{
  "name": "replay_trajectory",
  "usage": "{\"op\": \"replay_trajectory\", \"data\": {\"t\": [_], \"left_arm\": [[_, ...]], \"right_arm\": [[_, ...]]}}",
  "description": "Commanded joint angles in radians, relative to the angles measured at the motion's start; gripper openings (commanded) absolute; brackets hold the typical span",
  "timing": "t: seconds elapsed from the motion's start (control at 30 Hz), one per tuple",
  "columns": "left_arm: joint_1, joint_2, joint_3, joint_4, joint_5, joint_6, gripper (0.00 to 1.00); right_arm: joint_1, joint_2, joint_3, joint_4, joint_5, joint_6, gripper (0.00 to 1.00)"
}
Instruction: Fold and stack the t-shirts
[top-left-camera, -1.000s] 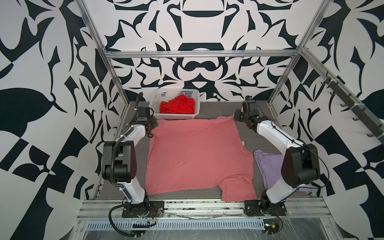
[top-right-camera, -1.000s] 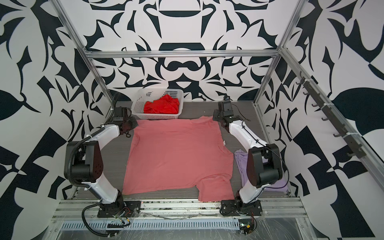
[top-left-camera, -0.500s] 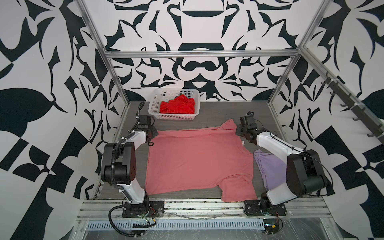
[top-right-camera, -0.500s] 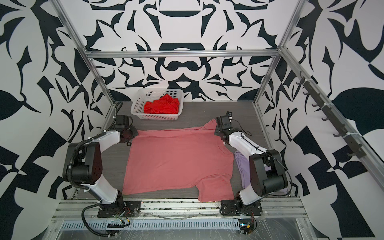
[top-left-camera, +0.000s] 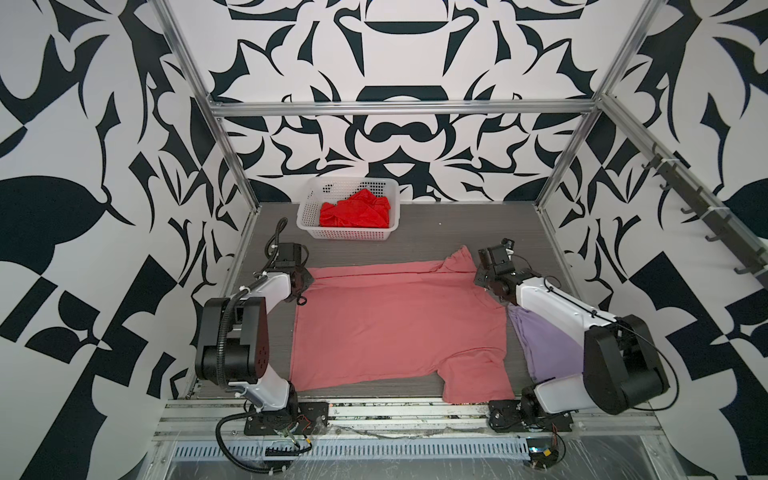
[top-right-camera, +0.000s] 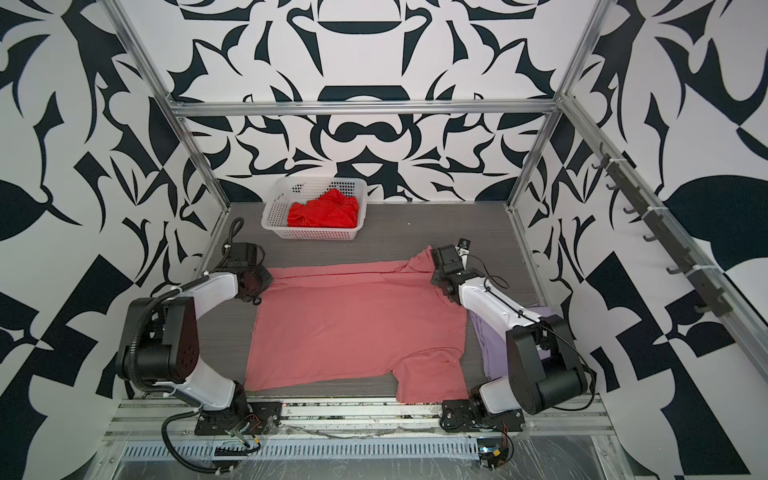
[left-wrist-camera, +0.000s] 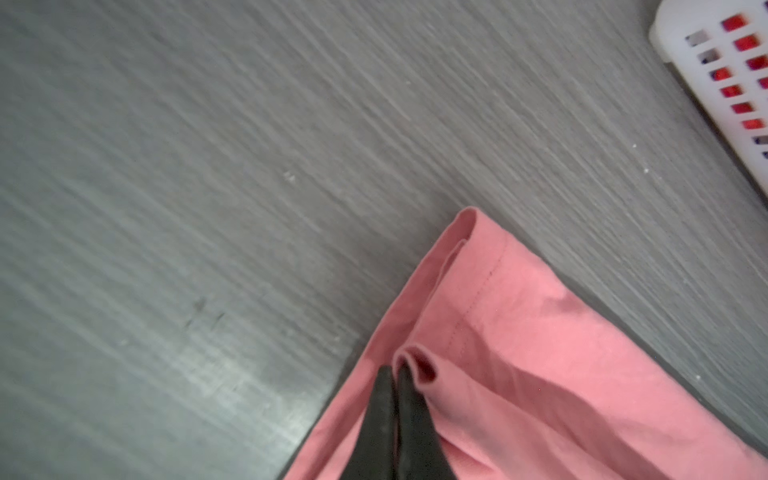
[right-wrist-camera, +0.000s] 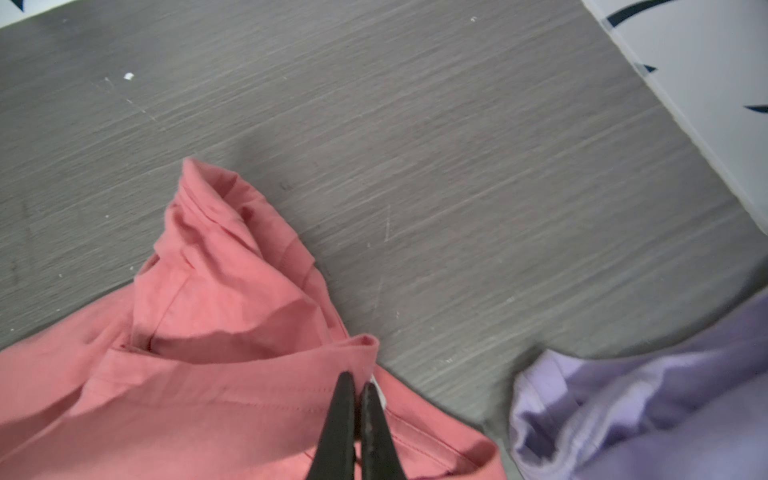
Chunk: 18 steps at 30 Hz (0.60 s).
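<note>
My right gripper holds the folded edge, still raised off the layer below, so it'll move back along the shirt's edge by the lavender t-shirt and let go.
A salmon-pink t-shirt (top-left-camera: 399, 324) (top-right-camera: 357, 324) lies spread over the grey table, its far part folded over towards the front. My left gripper (top-left-camera: 307, 280) (left-wrist-camera: 392, 370) is shut on a fold at the shirt's far left corner. My right gripper (top-left-camera: 478, 278) (right-wrist-camera: 357, 380) is shut on the folded edge at the far right, beside a small white label (right-wrist-camera: 376, 380); a bunched sleeve (right-wrist-camera: 216, 232) sticks out beyond it. A lavender t-shirt (top-left-camera: 548, 349) (right-wrist-camera: 644, 399) lies partly under my right arm. A red t-shirt (top-left-camera: 355, 214) (top-right-camera: 324, 214) sits crumpled in the basket.
The white lattice basket (top-left-camera: 345, 235) (top-right-camera: 311, 235) stands at the back of the table, left of centre. Bare grey table (top-left-camera: 436, 232) lies between it and the pink shirt. Patterned walls and metal frame posts close in the sides. A metal rail (top-left-camera: 374, 409) runs along the front.
Both grippers have come forward from the back of the table, dragging the pink shirt's far edge with them. The far part now lies folded over and the shirt covers less table.
</note>
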Motion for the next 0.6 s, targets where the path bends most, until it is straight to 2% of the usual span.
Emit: {"op": "replay_trajectory", "data": {"t": [0.0, 0.07, 0.27, 0.33, 0.43, 0.5, 0.57], "left_arm": [[0.005, -0.045, -0.024, -0.009, -0.068, -0.026, 0.14], [0.006, -0.038, -0.021, -0.011, -0.049, -0.014, 0.22], [0.004, -0.039, -0.044, -0.021, -0.014, -0.045, 0.25], [0.004, -0.065, -0.059, -0.028, -0.023, -0.053, 0.26], [0.004, -0.121, -0.061, -0.077, -0.082, -0.069, 0.26], [0.004, -0.174, -0.056, -0.119, -0.133, -0.085, 0.28], [0.004, -0.242, -0.059, -0.132, -0.159, -0.084, 0.31]], "right_arm": [[-0.001, -0.062, -0.034, -0.033, 0.066, 0.057, 0.00], [0.001, -0.071, -0.054, -0.025, 0.050, 0.074, 0.00], [0.012, -0.050, -0.084, -0.015, 0.035, 0.114, 0.00], [0.017, -0.052, -0.075, -0.041, 0.046, 0.132, 0.05], [0.038, -0.085, -0.043, -0.140, 0.123, 0.175, 0.11], [0.054, -0.133, -0.024, -0.200, 0.177, 0.200, 0.11], [0.076, -0.205, -0.013, -0.244, 0.227, 0.237, 0.20]]}}
